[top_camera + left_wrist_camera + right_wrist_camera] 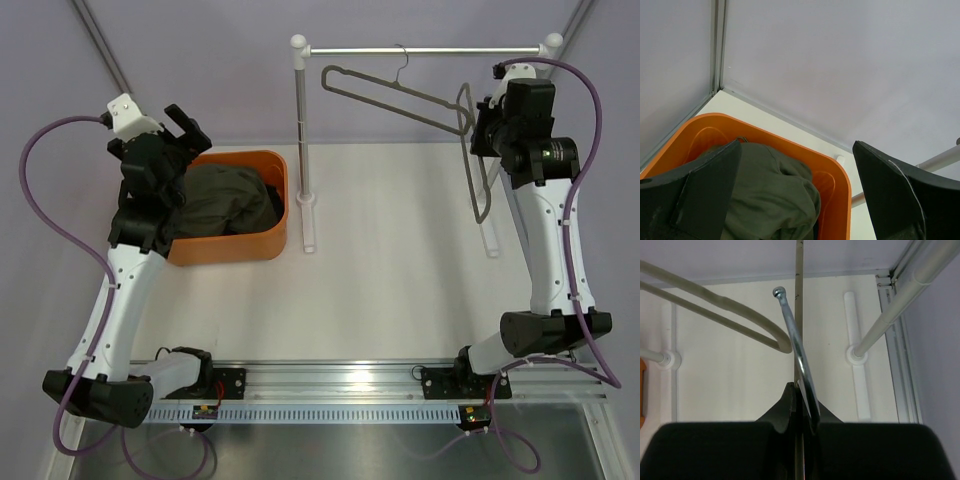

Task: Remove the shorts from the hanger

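The hanger is bare, so my right gripper should next move outward to the top bar's empty part (472, 51) by the nearer pole, put the hanger's hook over it and let go.
The olive green shorts (225, 195) lie bunched in an orange bin (282, 175), off any hanger. In the left wrist view the shorts (770, 190) fill the bin (840, 175). I cannot make out the navy shorts. My left gripper (185, 130) is open and empty above the bin's far left side, with its fingers spread wide over the shorts (796, 145). My right gripper (478, 130) is shut on the metal hook (792, 335) of a bare grey hanger (482, 200) that hangs down beside the rack's right pole. The jaws (802, 387) pinch that hook.
A second bare grey hanger (390, 95) hangs tilted from the rack's top rail (420, 50); it also shows in the right wrist view (715, 310). The left pole (302, 130) stands next to the bin. The right pole (890, 310) is near my right gripper.
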Robot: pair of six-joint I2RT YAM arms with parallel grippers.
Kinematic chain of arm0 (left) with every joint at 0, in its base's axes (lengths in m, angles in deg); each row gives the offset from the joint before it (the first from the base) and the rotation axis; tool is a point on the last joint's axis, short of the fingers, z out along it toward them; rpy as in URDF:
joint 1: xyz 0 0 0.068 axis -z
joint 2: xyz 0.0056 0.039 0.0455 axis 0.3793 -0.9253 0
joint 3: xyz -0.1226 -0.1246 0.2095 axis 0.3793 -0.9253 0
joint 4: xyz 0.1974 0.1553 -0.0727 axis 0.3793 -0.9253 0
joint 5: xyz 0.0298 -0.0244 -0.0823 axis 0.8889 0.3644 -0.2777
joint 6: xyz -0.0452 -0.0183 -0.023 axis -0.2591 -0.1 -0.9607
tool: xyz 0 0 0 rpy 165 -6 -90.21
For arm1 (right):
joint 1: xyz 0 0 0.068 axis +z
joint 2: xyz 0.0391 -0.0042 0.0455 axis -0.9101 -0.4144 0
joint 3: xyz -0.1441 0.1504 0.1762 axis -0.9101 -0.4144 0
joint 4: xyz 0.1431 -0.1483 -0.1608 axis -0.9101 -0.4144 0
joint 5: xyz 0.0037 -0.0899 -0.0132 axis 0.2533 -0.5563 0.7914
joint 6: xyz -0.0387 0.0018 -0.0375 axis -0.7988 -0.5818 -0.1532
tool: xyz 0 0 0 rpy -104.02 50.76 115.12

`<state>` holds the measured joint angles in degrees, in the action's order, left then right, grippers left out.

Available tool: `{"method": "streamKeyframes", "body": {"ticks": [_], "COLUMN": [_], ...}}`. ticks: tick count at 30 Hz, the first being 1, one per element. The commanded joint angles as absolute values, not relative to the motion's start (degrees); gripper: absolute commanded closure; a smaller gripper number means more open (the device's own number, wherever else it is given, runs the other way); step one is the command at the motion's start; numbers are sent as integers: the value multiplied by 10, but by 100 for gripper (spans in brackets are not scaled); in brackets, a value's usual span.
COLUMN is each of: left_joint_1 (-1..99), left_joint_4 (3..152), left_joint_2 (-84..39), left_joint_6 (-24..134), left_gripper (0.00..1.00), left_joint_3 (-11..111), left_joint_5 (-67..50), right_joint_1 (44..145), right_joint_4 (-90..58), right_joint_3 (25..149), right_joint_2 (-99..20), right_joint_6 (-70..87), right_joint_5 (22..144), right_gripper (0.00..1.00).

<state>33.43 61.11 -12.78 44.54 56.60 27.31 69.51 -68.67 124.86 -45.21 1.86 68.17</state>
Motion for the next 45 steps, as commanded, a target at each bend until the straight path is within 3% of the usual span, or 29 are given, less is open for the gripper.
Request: {"method": "streamKeyframes", "body": {"ticks": [1, 15, 28, 45], "left_joint_1": [333, 333, 333, 333], "left_joint_4": [633, 631, 628, 651], "left_joint_2": [-113, -105, -99, -94], "left_joint_6": [455, 447, 471, 484], "left_gripper": [1, 1, 1, 1], "left_joint_3": [564, 553, 552, 534], "left_joint_5": [273, 263, 294, 274], "right_joint_1": [692, 693, 693, 693], "right_joint_4": [-657, -665, -575, -563], "right_joint_3": [1231, 1129, 1274, 1497], "right_joint_2": [-413, -299, -446, -634], "right_joint_6": [13, 22, 39, 32], "right_joint_5": [741, 765, 700, 696], "right_gripper": [100, 100, 100, 100]}}
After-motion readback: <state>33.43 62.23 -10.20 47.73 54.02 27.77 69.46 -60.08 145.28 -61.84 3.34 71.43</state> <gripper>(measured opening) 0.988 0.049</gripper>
